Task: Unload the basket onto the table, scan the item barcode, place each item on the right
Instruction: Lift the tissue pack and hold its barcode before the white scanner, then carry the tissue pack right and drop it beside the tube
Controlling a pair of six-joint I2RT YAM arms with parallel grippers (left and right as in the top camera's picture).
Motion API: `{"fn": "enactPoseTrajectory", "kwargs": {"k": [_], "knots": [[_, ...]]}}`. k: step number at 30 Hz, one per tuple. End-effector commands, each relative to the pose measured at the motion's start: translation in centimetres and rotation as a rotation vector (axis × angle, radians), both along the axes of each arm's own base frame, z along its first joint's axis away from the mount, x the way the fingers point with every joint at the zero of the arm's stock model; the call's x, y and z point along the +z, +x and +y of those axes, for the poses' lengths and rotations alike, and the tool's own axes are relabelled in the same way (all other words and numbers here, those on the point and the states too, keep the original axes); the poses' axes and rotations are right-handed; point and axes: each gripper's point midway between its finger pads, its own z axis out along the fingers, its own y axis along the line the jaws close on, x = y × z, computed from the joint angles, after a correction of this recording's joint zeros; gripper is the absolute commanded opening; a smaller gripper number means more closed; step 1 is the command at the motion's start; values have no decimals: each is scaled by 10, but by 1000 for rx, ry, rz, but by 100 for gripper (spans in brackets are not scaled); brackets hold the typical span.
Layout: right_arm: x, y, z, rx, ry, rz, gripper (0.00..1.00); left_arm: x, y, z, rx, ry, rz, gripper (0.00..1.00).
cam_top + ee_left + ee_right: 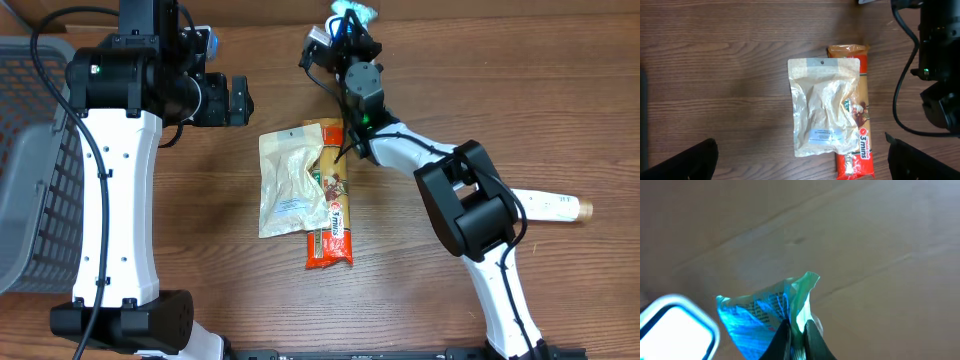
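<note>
The packet should be released beside the white cylinder, where the tabletop is clear, so the robot's right gripper next needs to move back and to the right in the overhead view, then lower.
My right gripper [350, 22] is at the far edge of the table, shut on a crinkled blue-green packet [353, 11]. In the right wrist view its black fingertips [812, 335] pinch the packet [760, 315] at its lower edge, and small print shows on the blue side. White "3 mins" lettering can be made out on the red noodle packet in the left wrist view. My left gripper [240, 100] hovers open to the left of the packets lying on the table. In the left wrist view its fingers [687, 162] stand wide apart with nothing between them.
A pale see-through pouch [288, 182] lies partly over an orange-red noodle packet [333, 215] mid-table, both also in the left wrist view [825, 107]. A grey basket [30, 170] stands at the left edge. A white cylinder [550, 207] lies at the right. A white rounded object [672, 327] shows beside the held packet.
</note>
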Motion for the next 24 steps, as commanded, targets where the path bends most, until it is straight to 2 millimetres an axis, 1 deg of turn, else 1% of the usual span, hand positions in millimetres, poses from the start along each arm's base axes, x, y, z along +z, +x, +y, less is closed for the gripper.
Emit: {"fn": "enactPoseTrajectory", "kwargs": {"k": [1, 5, 9, 10, 13, 17, 18, 20, 23, 24], "knots": [[60, -21, 21, 14, 115, -86, 4, 0, 1, 0, -21, 12, -4, 100], [99, -40, 22, -5, 227, -64, 4, 0, 1, 0, -21, 12, -4, 99], [128, -64, 24, -4, 326, 40, 4, 0, 1, 0, -21, 12, -4, 100], [132, -70, 25, 6, 354, 77, 4, 0, 1, 0, -21, 12, -4, 100], [145, -95, 19, 40, 511, 215, 4, 0, 1, 0, -21, 12, -4, 100], [147, -139, 11, 141, 725, 500, 4, 0, 1, 0, -21, 12, -4, 99], [147, -150, 7, 155, 778, 563, 4, 0, 1, 0, -21, 12, -4, 100], [148, -170, -9, 148, 899, 678, 4, 0, 1, 0, -21, 12, -4, 99], [145, -192, -48, 58, 1058, 795, 4, 0, 1, 0, -21, 12, -4, 99], [142, -199, -65, 19, 1095, 832, 4, 0, 1, 0, -21, 12, -4, 100]]}}
